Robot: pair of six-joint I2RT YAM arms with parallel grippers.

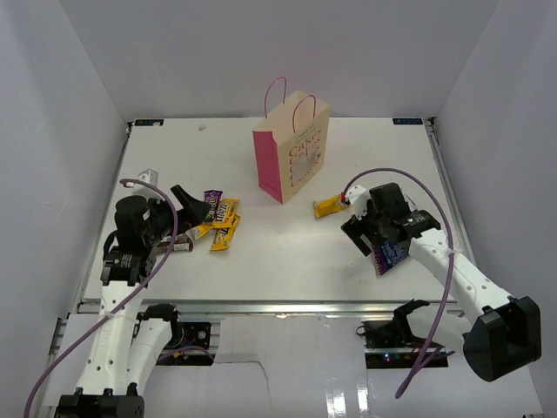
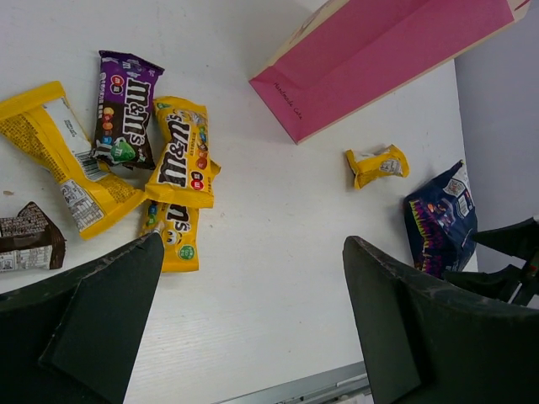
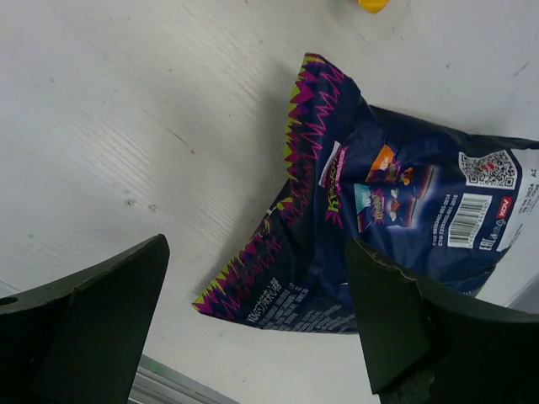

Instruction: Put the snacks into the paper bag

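The right gripper lowers with its fingers open onto the zigzag-edged end (image 1: 379,255) (image 3: 292,202) of the large purple-blue bag next and closes there, as that end lies below it.
The paper bag (image 1: 291,148) stands upright at the back middle; its pink side (image 2: 379,59) shows in the left wrist view. Several candy packets (image 1: 218,222) lie left of centre: a purple one (image 2: 126,109), yellow ones (image 2: 178,151) and a brown one (image 2: 29,240). My left gripper (image 1: 183,213) is open and empty just left of them (image 2: 253,320). The large purple-blue bag (image 3: 387,210) lies on the table at the right (image 1: 390,255). My right gripper (image 1: 374,244) is open above it (image 3: 257,328), its jaws apart on either side of the bag's lower corner. A small yellow packet (image 1: 329,205) lies between the paper bag and the right gripper.
White walls close in the table (image 1: 278,261) at the left, back and right. The metal front edge (image 1: 261,305) runs close below both grippers. A small silver camera sits on my left arm at the far left.
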